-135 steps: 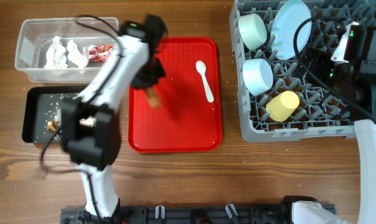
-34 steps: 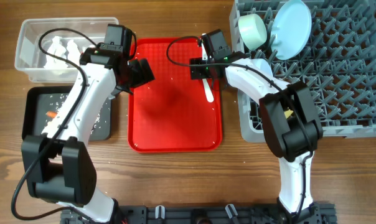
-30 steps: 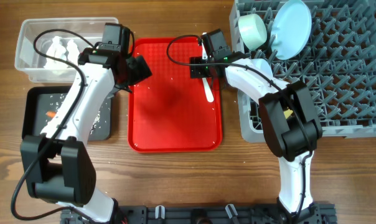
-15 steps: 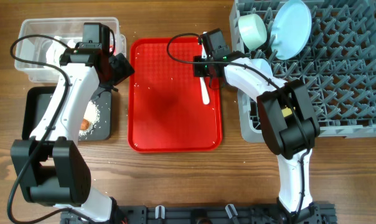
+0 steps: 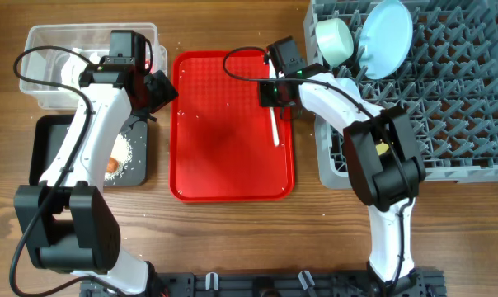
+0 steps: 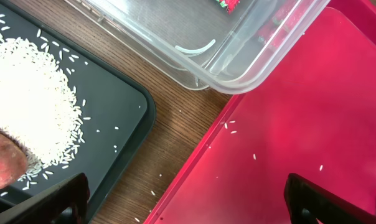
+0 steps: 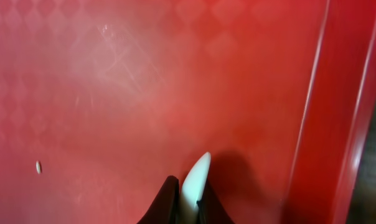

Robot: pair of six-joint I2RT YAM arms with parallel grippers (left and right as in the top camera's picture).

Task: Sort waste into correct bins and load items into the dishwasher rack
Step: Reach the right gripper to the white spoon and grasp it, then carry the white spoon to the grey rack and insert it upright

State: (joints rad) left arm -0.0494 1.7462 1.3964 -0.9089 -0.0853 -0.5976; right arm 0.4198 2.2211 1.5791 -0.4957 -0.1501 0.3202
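My right gripper lifts the spoon past the yellow cup next, then lowers the spoon among the grey rack's empty wires [image 5: 448,106].
My right gripper [image 5: 274,93] is shut on the white plastic spoon [image 5: 275,132] over the right side of the red tray [image 5: 224,157]. In the right wrist view the spoon's pale end [image 7: 196,177] sticks out between the closed fingertips [image 7: 169,200]. My left gripper [image 5: 156,87] stands open and empty over the gap between the clear tub [image 5: 43,78], the black tray [image 5: 51,144] and the red tray. Loose rice [image 6: 26,102] and the sweet potato [image 6: 0,167] lie in the black tray. A red wrapper [image 6: 229,4] shows inside the tub [image 6: 206,59].
The grey dishwasher rack [image 5: 447,107] fills the right side, with a pale green bowl [image 5: 333,40] and a light blue plate [image 5: 385,26] at its far left corner. A bit of yellow cup [image 5: 382,149] shows behind my right arm. Stray rice grains dot the red tray [image 6: 300,124].
My right gripper has closed on the spoon, which points down the tray at a slight slant. My left arm has swung left from the red tray to the bins and then stopped.
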